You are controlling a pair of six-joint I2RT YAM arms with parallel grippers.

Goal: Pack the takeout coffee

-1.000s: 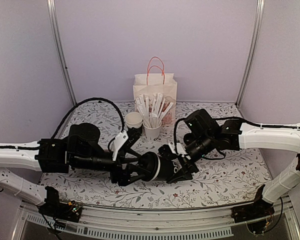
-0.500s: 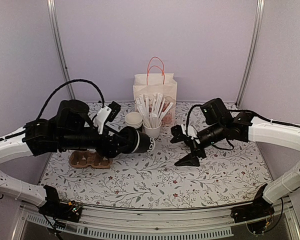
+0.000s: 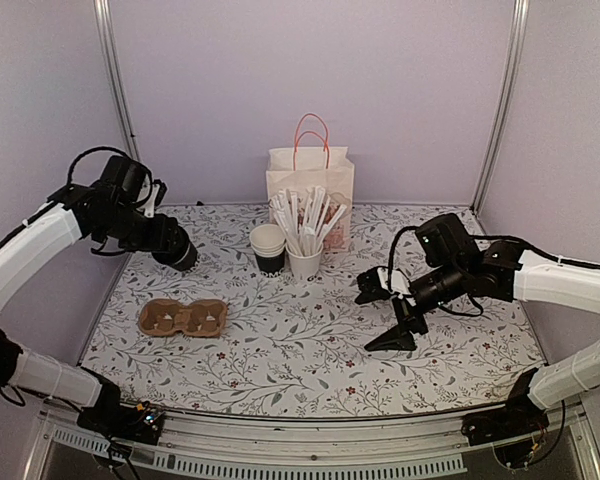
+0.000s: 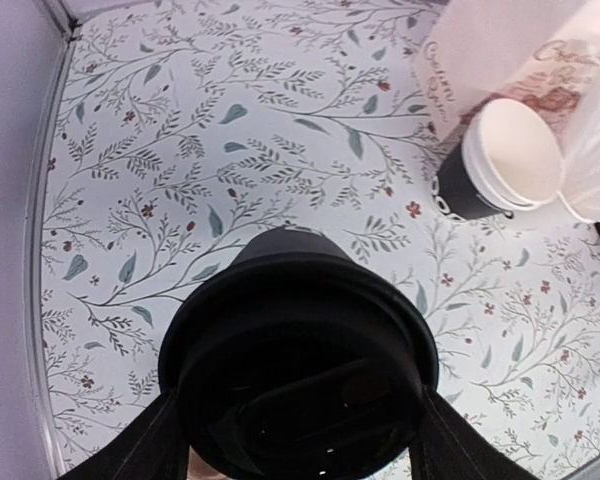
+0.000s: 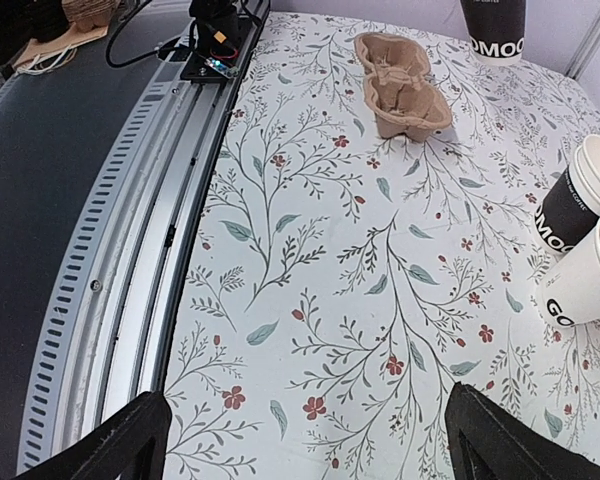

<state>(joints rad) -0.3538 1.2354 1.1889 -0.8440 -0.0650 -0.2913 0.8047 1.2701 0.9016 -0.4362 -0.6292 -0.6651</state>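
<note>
Next I will lower my left gripper, easing to the left in the top view, and release the coffee (image 4: 300,370), as clear tabletop behind the cup carrier lies below the gripper.
The takeout coffee (image 4: 300,370) is a dark cup with a black lid. My left gripper (image 4: 300,425) is shut on it, a finger on each side of the lid. In the top view my left gripper (image 3: 180,258) holds the cup (image 3: 172,252) above the table at the far left, behind the brown cup carrier (image 3: 183,317). The cup's lower part shows in the right wrist view (image 5: 495,25). My right gripper (image 3: 385,315) is open and empty at the right, low over the table; its jaws stand wide apart in the right wrist view (image 5: 320,445).
A white paper bag (image 3: 310,185) with red handles stands at the back centre. In front of it are a stack of lidless cups (image 3: 268,248) and a white cup of wrapped sticks (image 3: 305,262). The carrier (image 5: 400,85) has two hollows.
My left arm has swung the cup from the table's middle to the far left. My right gripper let go of it, opened and drew back to the right.
</note>
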